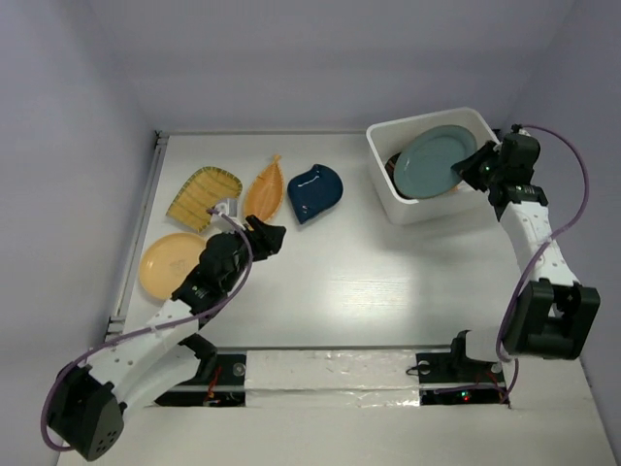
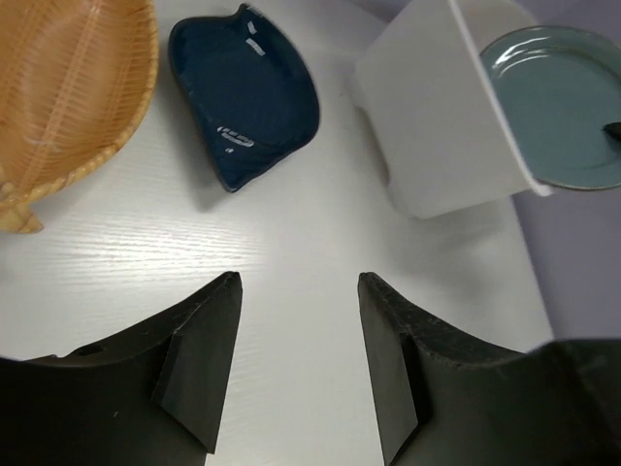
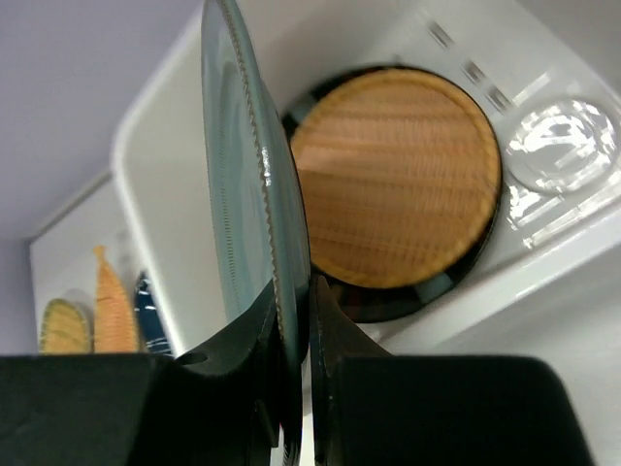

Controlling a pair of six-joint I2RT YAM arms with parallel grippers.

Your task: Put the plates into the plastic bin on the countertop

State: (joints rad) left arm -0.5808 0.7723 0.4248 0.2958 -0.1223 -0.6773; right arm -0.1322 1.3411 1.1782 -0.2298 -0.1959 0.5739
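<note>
The right gripper lowers the grey-blue plate onto the orange woven plate next.
My right gripper (image 1: pixel 477 167) is shut on the rim of the grey-blue round plate (image 1: pixel 434 160) and holds it tilted over the white plastic bin (image 1: pixel 388 199). In the right wrist view the plate (image 3: pixel 243 175) stands edge-on between my fingers, above the orange woven round plate (image 3: pixel 398 175) lying in the bin on a dark-rimmed plate (image 3: pixel 388 303). My left gripper (image 1: pixel 270 236) is open and empty over the countertop, near the navy leaf-shaped plate (image 1: pixel 315 191), the orange boat-shaped plate (image 1: pixel 264 189), the yellow ribbed plate (image 1: pixel 204 197) and the plain yellow-orange round plate (image 1: pixel 172 264).
A metal rail (image 1: pixel 136 233) runs along the countertop's left edge. Grey walls close in the back and sides. The bin (image 2: pixel 437 126) stands at the back right, and the navy plate (image 2: pixel 243 97) lies ahead of my left fingers.
</note>
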